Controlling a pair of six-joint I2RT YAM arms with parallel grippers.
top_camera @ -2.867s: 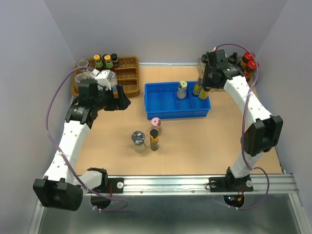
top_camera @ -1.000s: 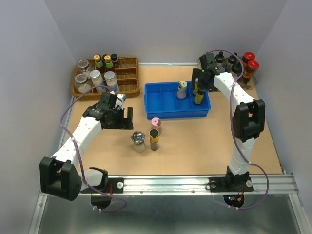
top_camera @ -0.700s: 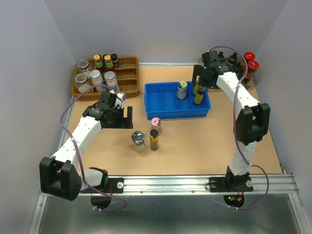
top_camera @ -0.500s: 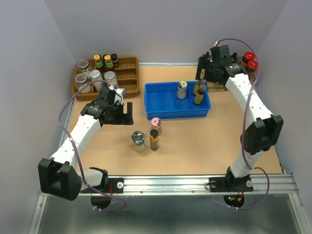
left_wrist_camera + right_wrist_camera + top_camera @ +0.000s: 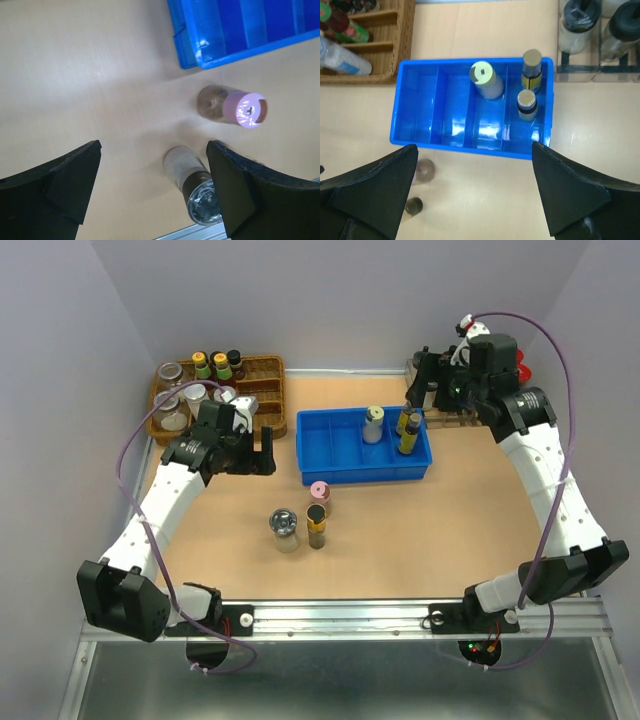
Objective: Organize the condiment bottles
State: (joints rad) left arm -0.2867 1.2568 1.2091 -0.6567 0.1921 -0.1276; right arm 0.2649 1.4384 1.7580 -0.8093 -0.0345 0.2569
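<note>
My right gripper swings back and to the left in the top view next, then down around the pink-lidded jar (image 5: 319, 496), since it stands outside the bin.
The blue bin (image 5: 350, 472) holds a pale-green-lidded jar (image 5: 373, 423) and two slim dark-capped bottles (image 5: 404, 421) (image 5: 409, 436), upright in its right compartments. From the right wrist I see that jar (image 5: 484, 78) and the bottles (image 5: 531, 66) (image 5: 526, 104). On the table stand a pink-lidded jar (image 5: 319, 496), a silver-lidded clear jar (image 5: 285, 529) and a third slim bottle (image 5: 316, 526). My left gripper (image 5: 266, 452) hovers open above bare table, behind and left of the silver-lidded jar (image 5: 197, 192) and pink-lidded jar (image 5: 244, 107). My right gripper (image 5: 420, 383) is open, raised beyond the bin's right end, holding nothing.
A wicker basket (image 5: 262, 390) with other jars and bottles stands at the back left. Clear cruets with black tops (image 5: 580, 22) sit in a clear holder right of the bin. Red-capped bottles (image 5: 521, 370) are half hidden behind my right arm. A metal rail (image 5: 400, 615) runs along the near edge.
My right gripper has pulled up and back to the right, away from the slim bottles standing in the bin. My left gripper has come down slightly. The right has opened; the left stays open.
</note>
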